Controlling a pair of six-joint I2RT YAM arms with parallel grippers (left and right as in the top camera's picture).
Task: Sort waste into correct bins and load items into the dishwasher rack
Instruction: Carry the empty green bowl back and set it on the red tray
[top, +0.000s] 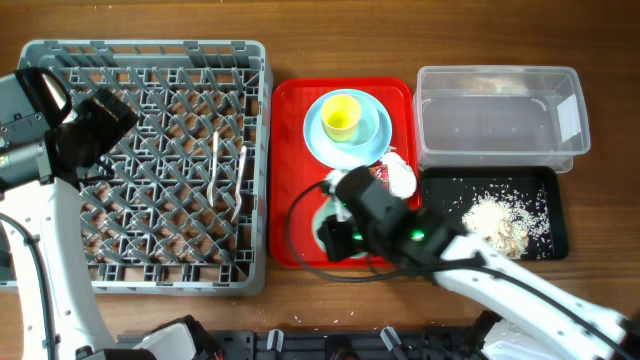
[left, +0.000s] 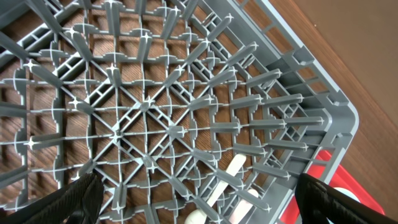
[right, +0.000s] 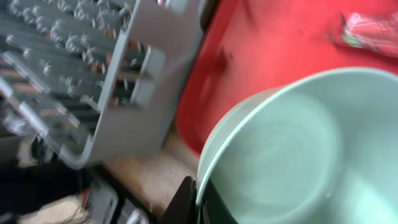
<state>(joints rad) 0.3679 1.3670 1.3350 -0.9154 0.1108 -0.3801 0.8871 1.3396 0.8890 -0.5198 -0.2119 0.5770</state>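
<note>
Next I will bring the pale green bowl (right: 292, 149) down with my right gripper onto the red tray's near corner (right: 200, 115) by the rack and release the bowl's rim, since that spot is bare.
The grey dishwasher rack (top: 60, 250) stands at the left, with the white spoon (top: 238, 180) and fork (top: 214, 150) lying in it; their handles also show in the left wrist view (left: 229, 180). My left gripper (top: 95, 130) hangs open and empty over the rack (left: 143, 93), as the left wrist view (left: 199, 202) shows. My right gripper (top: 335, 238) is shut on the rim of the pale green bowl (right: 292, 149) over the red tray's front left part; the wrist view shows the fingers (right: 200, 202). The yellow cup (top: 340, 116) stands on the blue plate (top: 372, 140). The white napkin (top: 402, 180) and red wrapper (top: 381, 172) lie beside them.
The red tray (top: 290, 110) sits between the rack and the bins. The clear tub (top: 500, 110) is at the back right. The black tray (top: 545, 190) in front of it holds rice scraps (top: 495, 218). The right wrist view shows the wrapper (right: 367, 31) and rack corner (right: 137, 81).
</note>
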